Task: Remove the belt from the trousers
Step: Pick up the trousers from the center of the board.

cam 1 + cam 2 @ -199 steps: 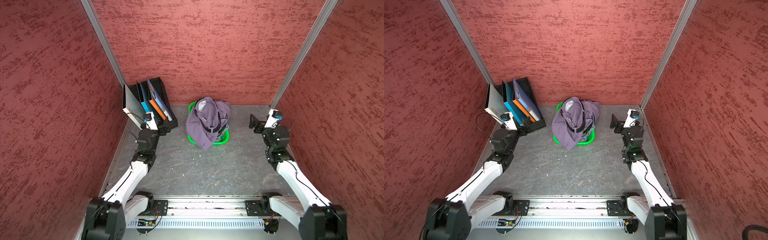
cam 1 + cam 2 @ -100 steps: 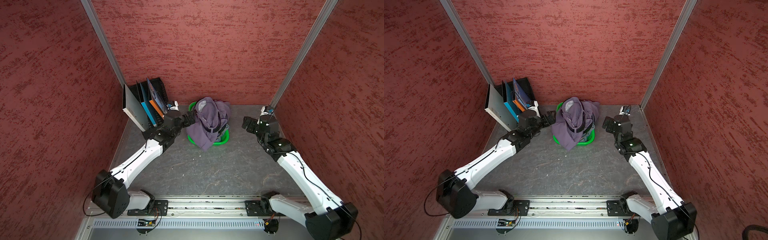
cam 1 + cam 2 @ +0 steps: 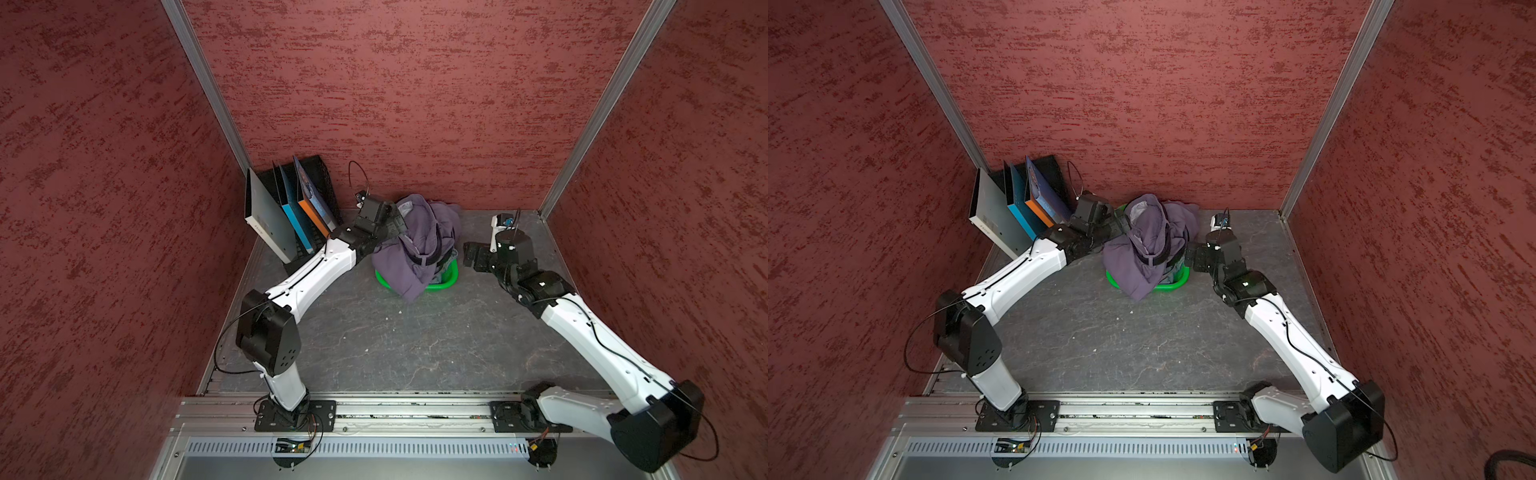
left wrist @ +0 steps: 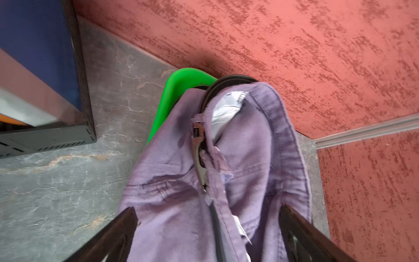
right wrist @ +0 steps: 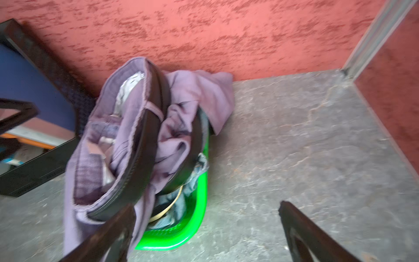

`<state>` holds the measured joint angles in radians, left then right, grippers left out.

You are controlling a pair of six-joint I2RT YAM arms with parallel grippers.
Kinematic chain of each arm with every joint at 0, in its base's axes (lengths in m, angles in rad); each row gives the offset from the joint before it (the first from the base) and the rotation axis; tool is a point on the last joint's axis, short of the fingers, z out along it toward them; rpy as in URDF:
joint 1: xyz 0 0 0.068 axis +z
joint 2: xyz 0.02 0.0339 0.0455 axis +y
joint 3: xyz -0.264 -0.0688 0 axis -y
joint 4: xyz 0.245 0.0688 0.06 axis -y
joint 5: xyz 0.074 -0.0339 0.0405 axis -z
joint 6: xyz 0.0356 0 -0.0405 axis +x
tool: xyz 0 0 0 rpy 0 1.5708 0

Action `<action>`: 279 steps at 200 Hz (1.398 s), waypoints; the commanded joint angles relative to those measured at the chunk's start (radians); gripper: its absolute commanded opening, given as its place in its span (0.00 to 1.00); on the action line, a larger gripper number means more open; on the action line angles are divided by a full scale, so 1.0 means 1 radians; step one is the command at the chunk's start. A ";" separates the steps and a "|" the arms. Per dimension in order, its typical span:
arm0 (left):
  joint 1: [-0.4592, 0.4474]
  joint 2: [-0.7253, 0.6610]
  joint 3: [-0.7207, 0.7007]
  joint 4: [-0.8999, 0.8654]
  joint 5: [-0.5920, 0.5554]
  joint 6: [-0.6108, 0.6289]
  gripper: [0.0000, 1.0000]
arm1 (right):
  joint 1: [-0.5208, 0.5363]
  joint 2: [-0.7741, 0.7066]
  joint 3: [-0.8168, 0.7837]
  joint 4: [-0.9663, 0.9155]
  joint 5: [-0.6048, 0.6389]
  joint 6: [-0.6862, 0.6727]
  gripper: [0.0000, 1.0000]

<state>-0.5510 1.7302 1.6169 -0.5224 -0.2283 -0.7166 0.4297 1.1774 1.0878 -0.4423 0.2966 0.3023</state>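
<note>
Next, my left gripper moves down toward the trousers until its open fingers straddle the belt's buckle end at the waistband. The metal plate there lies uncovered.
The purple-grey trousers (image 3: pixel 415 245) (image 3: pixel 1150 245) lie heaped over a green basket (image 3: pixel 444 282) at the back wall, pale lining showing at the waist. The black belt (image 5: pixel 145 145) runs through the waistband loops; its metal buckle (image 4: pixel 199 158) shows in the left wrist view. My left gripper (image 3: pixel 397 224) (image 4: pixel 208 211) is open at the trousers' left side, with waistband fabric (image 4: pixel 170 181) between its fingers. My right gripper (image 3: pixel 471 255) (image 5: pixel 206 206) is open just right of the basket, with one finger in front of the belt and only the basket rim (image 5: pixel 195 226) and floor between the fingers.
A black file rack (image 3: pixel 291 208) with upright binders stands left of the basket, close behind my left arm. Light-blue denim (image 5: pixel 179 204) and a tan strap lie inside the basket. Red walls close in on three sides. The metal rail (image 3: pixel 374 409) runs along the front.
Both arms have swung in from the side walls toward the basket. The left gripper has reached the trousers, and the right gripper has come close beside the basket. Both stayed open.
</note>
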 commanded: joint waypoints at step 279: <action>0.031 0.436 0.409 -0.234 0.166 -0.300 0.15 | 0.044 0.058 0.002 -0.066 0.044 -0.035 0.99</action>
<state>-0.5308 2.1452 1.9976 -0.7792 -0.0944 -0.9913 0.4679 1.2526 1.0893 -0.5011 0.3180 0.2760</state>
